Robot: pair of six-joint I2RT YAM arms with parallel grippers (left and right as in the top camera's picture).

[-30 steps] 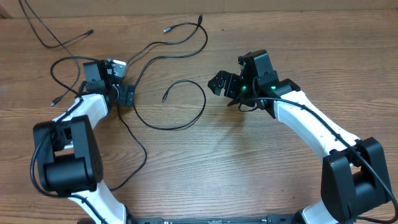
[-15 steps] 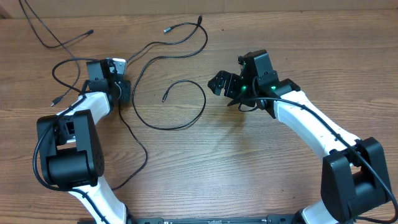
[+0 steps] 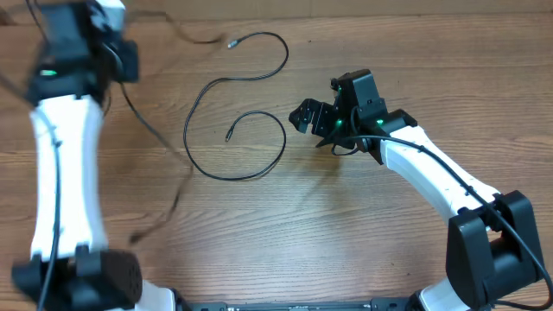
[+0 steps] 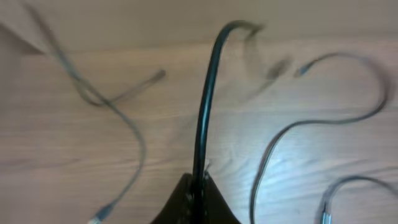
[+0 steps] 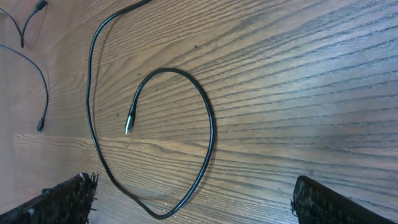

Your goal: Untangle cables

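Observation:
My left gripper moves down, back and left in the overhead view next and releases the black cable (image 3: 160,142). Open wood lies beside another loose cable on that side.
My left gripper (image 3: 121,62) is raised at the far left, blurred, and shut on a thin black cable (image 4: 205,106) that rises from its jaws (image 4: 199,186) and arcs over. That cable (image 3: 160,142) trails down to the table as a blurred line. A second cable (image 3: 194,99) lies flat in a loop mid-table, with one plug (image 3: 231,41) at the back and another (image 3: 228,136) inside the loop. My right gripper (image 3: 307,117) stands open just right of the loop. In its wrist view the loop (image 5: 211,130) and plug (image 5: 129,127) lie ahead of its wide-apart fingers (image 5: 68,199).
More thin cords (image 4: 124,124) lie blurred on the wood below the left wrist, one with a plug end (image 4: 158,76). The table's back edge (image 3: 346,13) runs along the top of the overhead view.
The left gripper shut on a cable beside the loop, then rose fast almost straight up, dragging that cable off the looped one. The right arm held still.

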